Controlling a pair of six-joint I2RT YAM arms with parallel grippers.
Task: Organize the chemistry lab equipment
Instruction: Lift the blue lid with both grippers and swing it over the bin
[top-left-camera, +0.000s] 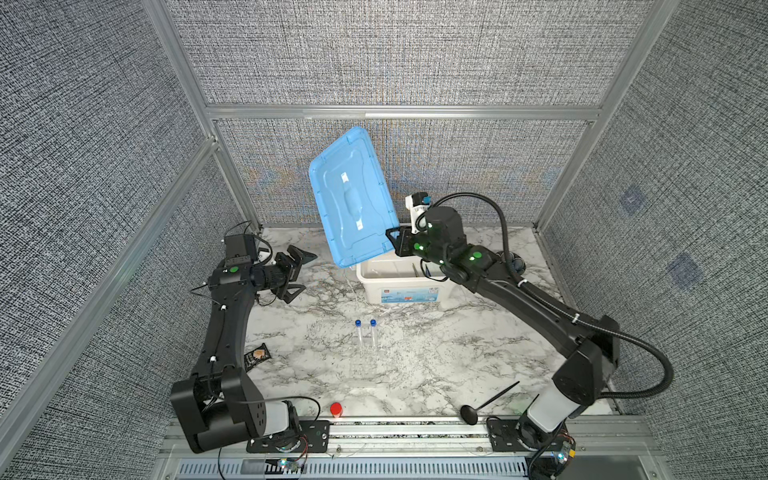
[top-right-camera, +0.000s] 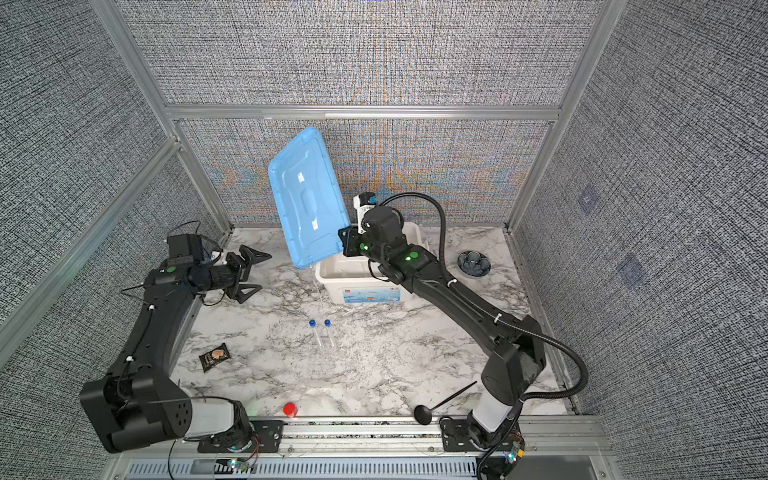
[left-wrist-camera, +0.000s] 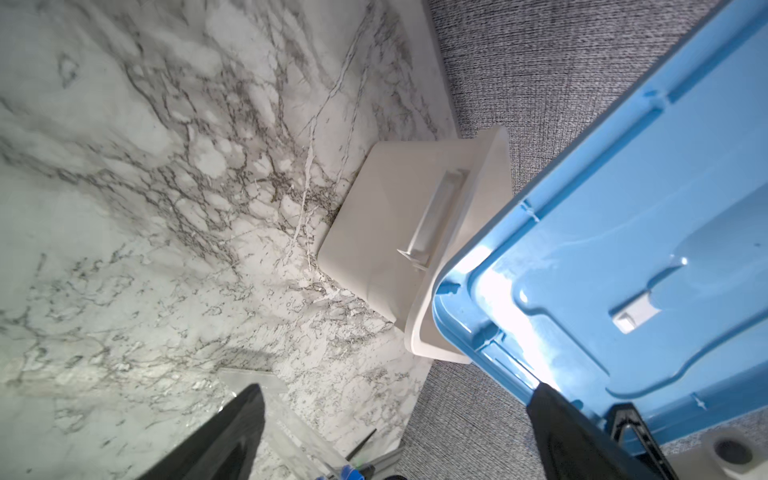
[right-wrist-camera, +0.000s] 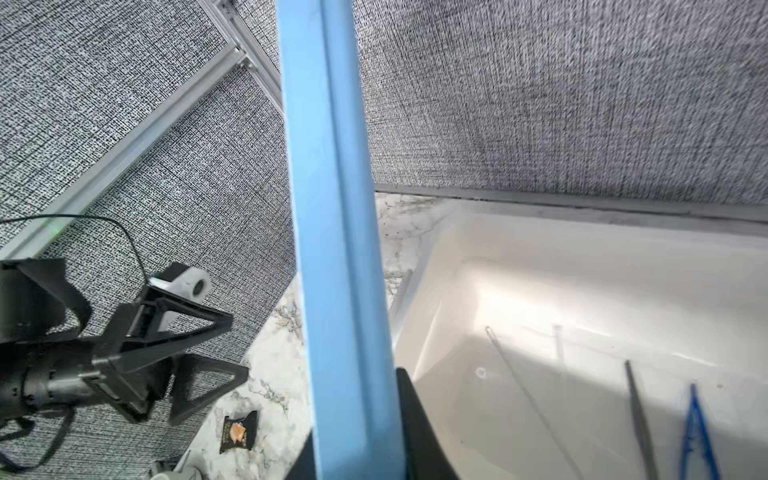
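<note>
My right gripper moves back and down to the white bin's near rim (top-left-camera: 409, 281) next, because the bin stands open. It turns to level the tilted lid and releases it.
My right gripper (top-left-camera: 392, 241) (right-wrist-camera: 361, 457) is shut on the edge of the blue lid (top-left-camera: 353, 199) (right-wrist-camera: 332, 208) and holds it tilted up over the open white bin (top-left-camera: 399, 286) (left-wrist-camera: 395, 216). In the right wrist view, silver tweezers (right-wrist-camera: 640, 415), dark blue forceps (right-wrist-camera: 698, 432) and a thin clear rod (right-wrist-camera: 528, 395) lie on the bin floor. Two blue-capped tubes (top-left-camera: 365, 332) (top-right-camera: 320, 332) stand in a clear rack (top-left-camera: 368, 357) at mid-table. My left gripper (top-left-camera: 309, 272) (left-wrist-camera: 397, 388) hangs open and empty, left of the bin.
A black ladle (top-left-camera: 484, 405) and a small red-capped item (top-left-camera: 336, 409) lie near the front rail. A dark snack packet (top-left-camera: 257, 357) sits beside the left arm. In a top view, a grey-blue flower dish (top-right-camera: 473, 262) stands right of the bin.
</note>
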